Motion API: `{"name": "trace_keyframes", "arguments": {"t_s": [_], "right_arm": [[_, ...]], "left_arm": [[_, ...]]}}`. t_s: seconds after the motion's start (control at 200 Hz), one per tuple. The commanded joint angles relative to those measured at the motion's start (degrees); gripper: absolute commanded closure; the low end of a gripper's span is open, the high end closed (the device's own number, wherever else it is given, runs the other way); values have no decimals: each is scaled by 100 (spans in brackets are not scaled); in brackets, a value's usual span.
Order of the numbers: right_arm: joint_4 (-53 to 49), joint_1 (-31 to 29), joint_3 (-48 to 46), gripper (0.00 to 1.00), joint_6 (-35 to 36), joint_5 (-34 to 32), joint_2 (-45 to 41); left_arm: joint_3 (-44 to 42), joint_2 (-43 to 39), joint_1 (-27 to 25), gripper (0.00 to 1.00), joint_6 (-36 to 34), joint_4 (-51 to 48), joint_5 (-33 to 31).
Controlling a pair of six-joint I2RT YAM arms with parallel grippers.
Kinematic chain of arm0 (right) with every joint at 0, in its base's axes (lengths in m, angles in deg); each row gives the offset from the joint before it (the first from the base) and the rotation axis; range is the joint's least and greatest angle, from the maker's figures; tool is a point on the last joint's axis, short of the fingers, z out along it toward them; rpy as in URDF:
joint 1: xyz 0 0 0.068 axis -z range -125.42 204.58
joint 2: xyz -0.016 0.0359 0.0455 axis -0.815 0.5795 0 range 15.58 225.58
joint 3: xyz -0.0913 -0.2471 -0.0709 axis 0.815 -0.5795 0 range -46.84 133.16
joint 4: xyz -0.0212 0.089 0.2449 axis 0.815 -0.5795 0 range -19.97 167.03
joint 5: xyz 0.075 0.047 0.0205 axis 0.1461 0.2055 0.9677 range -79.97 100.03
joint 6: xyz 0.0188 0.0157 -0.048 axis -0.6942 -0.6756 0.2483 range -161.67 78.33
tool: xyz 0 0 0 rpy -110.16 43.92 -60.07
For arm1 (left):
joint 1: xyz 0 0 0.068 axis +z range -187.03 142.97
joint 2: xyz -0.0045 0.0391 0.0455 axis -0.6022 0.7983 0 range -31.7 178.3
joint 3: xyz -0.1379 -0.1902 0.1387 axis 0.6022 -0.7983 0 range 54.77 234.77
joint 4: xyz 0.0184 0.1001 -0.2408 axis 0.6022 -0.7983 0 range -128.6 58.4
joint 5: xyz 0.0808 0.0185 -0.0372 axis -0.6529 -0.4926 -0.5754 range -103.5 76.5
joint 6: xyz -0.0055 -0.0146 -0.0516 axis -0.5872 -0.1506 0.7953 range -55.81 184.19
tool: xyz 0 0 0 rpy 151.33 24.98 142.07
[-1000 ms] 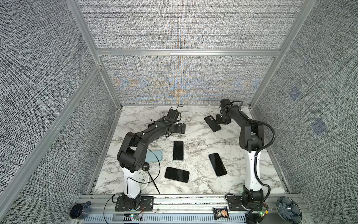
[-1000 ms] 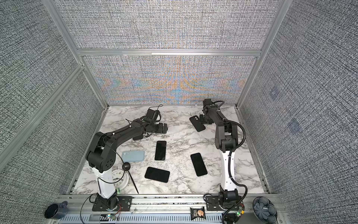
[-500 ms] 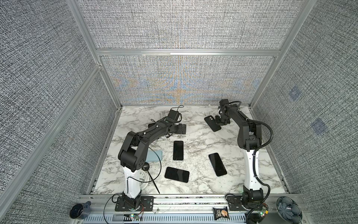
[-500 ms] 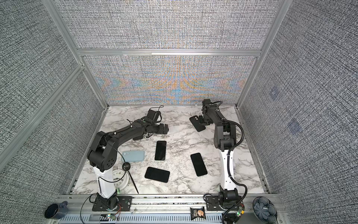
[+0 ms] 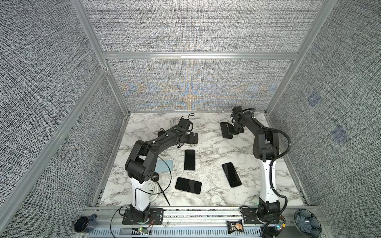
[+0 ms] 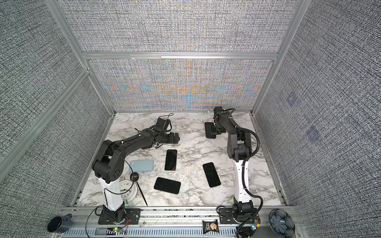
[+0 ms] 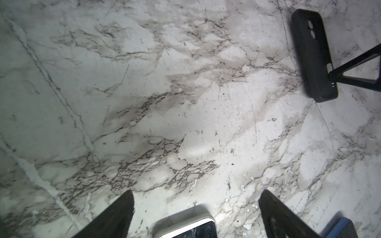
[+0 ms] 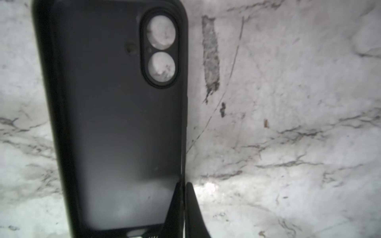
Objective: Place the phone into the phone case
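Next my right gripper needs to draw the case back toward the middle phone and release the case's side at the bare marble [image 5: 208, 154] beside that phone, since they lie well apart.
A black phone case [image 5: 225, 131] [image 6: 208, 131] lies at the back right of the marble table, its camera holes showing marble [image 8: 115, 115]. My right gripper [image 8: 184, 183] [image 5: 234, 129] is shut on the case's long side wall, one finger inside and one outside. Three dark-screened phones lie mid-table [image 5: 189, 162] [image 5: 188, 185] [image 5: 231, 174]. My left gripper [image 5: 193, 138] [image 6: 175, 138] stands open well above the table, behind the middle phone. In the left wrist view a white-rimmed phone corner [image 7: 185, 225] shows between its fingers [image 7: 115, 216], and the black case [image 7: 313, 55] lies far off.
A light blue case [image 6: 142, 165] lies by the left arm's base, with a white clock [image 6: 127, 190] and a black ball-topped stick [image 6: 135, 176] near it. A mug [image 5: 84, 224], snack packet [image 5: 235, 226] and bowl [image 5: 307, 222] sit on the front rail. Fabric walls enclose the table.
My right gripper has closed onto the black case's side wall, and the case has turned slightly straighter. The left arm has hardly moved.
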Motion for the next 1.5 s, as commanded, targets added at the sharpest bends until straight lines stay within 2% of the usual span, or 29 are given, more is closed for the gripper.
{"name": "trace_keyframes", "arguments": {"t_s": [0.0, 0.12, 0.19, 0.49, 0.605, 0.705, 0.905, 1.225, 1.491], "right_arm": [[146, -99, -181, 99, -103, 93, -155], [261, -260, -540, 100, -167, 157, -382], [403, -390, -925, 100, -223, 210, -624], [687, -1234, -2485, 100, -461, 84, -1731], [980, -1471, -3155, 100, -665, 469, -2185], [1212, -1676, -3706, 100, -864, 519, -2532], [1482, -1950, -4407, 100, -1098, 266, -2901], [1788, -2361, -4691, 100, -1458, 155, -2902], [1753, -2551, -4760, 91, -1552, 58, -2836]], "left_arm": [[-77, -168, 9, 4, 104, 53, 105], [-207, -350, 10, 7, 128, 58, 206], [-271, -410, 9, 12, 130, 37, 333], [-1015, -837, 3, 11, 430, 343, 672], [-1365, -1067, 1, 11, 540, 563, 698], [-1512, -1184, -1, 11, 583, 597, 746], [-1703, -1316, -15, 11, 641, 671, 786], [-1871, -1459, -74, 10, 730, 777, 741], [-2023, -1534, -127, 11, 774, 869, 704]]}}
